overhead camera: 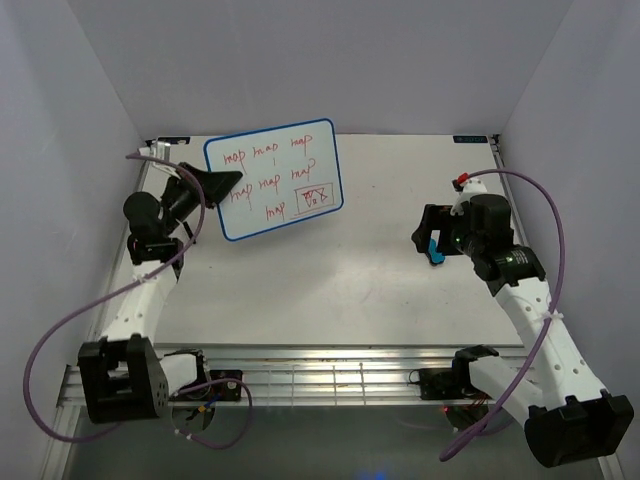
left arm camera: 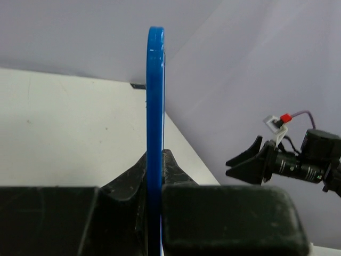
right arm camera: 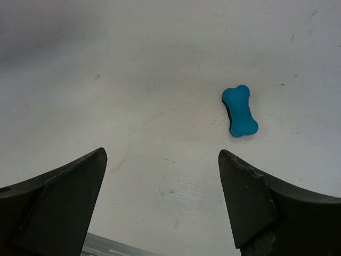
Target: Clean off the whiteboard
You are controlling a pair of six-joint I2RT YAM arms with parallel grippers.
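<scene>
My right gripper lowers toward the right in its wrist view next, onto the eraser's narrow middle (overhead camera: 436,251) (right arm camera: 240,111), as that lies below it, past the finger on that side.
The whiteboard (overhead camera: 275,180) has a blue frame and several red handwritten words and a small boxed drawing on it. My left gripper (overhead camera: 228,183) is shut on its left edge and holds it at the table's back left. In the left wrist view the blue frame (left arm camera: 155,96) stands edge-on, clamped between the gripper's (left arm camera: 154,156) fingers. The small blue bone-shaped eraser (right arm camera: 240,111) lies on the table. My right gripper (right arm camera: 162,152) hovers open and empty above the table, the eraser just beyond its right finger. From above, the eraser (overhead camera: 433,252) shows beside the right gripper (overhead camera: 424,240).
Grey walls close in the white table (overhead camera: 330,290) at the back and both sides. A slotted metal rail (overhead camera: 320,378) runs along the near edge. Purple cables (overhead camera: 545,200) loop off both arms. The right arm (left arm camera: 290,162) shows in the left wrist view.
</scene>
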